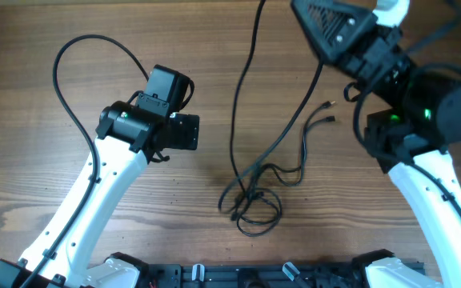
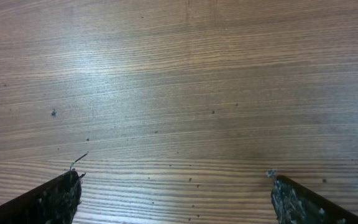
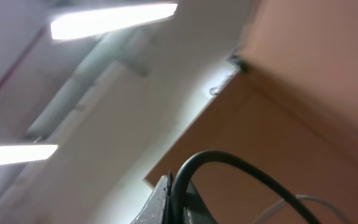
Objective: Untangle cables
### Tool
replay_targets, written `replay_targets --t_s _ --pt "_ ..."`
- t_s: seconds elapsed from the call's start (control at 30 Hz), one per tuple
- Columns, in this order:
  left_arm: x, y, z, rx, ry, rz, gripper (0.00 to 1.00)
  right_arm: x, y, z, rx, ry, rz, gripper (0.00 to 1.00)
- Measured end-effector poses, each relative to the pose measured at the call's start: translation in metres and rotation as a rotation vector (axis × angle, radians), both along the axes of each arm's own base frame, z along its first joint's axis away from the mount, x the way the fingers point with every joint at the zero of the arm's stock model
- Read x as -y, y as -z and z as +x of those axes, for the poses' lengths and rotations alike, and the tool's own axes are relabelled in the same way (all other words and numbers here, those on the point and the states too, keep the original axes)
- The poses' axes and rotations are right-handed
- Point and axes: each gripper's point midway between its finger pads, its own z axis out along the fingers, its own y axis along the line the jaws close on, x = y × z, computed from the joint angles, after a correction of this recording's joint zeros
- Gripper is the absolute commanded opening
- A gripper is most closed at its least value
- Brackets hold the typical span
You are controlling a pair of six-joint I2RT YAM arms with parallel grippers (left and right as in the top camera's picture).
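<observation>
The black cable goes down next with my right gripper to bare wood beyond the knot below it. The gripper's raised fingers tilt downward, and it releases the cable clear of the knot.
The cables (image 1: 250, 196) are thin black cords bunched in a loose knot on the wooden table at front centre. Long strands rise off the table to my right gripper, and two metal-tipped plug ends (image 1: 329, 120) lie to the right. My right gripper (image 1: 334, 28) is raised high at the top right and tilted up toward the ceiling. In its wrist view the right gripper (image 3: 178, 182) is shut on a black cable (image 3: 229, 158) that arches out from between the fingers. My left gripper (image 1: 184, 132) hovers left of the knot; its wrist view shows the left gripper (image 2: 176, 180) open over bare wood.
The left arm's own thicker black cable (image 1: 74, 72) loops over the table at the back left. The arm bases and a black rail (image 1: 246, 276) run along the front edge. The right arm's body (image 1: 430, 104) overhangs the table's right side.
</observation>
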Motion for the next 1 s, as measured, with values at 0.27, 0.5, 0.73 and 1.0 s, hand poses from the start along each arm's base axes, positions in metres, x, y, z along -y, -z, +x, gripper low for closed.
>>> replay_targets --t_s 0.27,0.5,0.73,1.0 --pt "0.000 0.000 0.000 0.000 0.000 0.000 1.00 0.009 0.076 0.056 -0.256 0.134 -0.214 0.04" --pt "0.000 0.000 0.000 0.000 0.000 0.000 1.00 0.008 0.097 0.062 -0.221 0.184 -0.323 0.04" --pt "0.000 0.000 0.000 0.000 0.000 0.000 1.00 0.004 0.097 0.056 -0.175 0.157 -0.351 0.04" --pt "0.000 0.000 0.000 0.000 0.000 0.000 1.00 0.008 0.050 0.041 -0.032 0.158 -0.222 0.04"
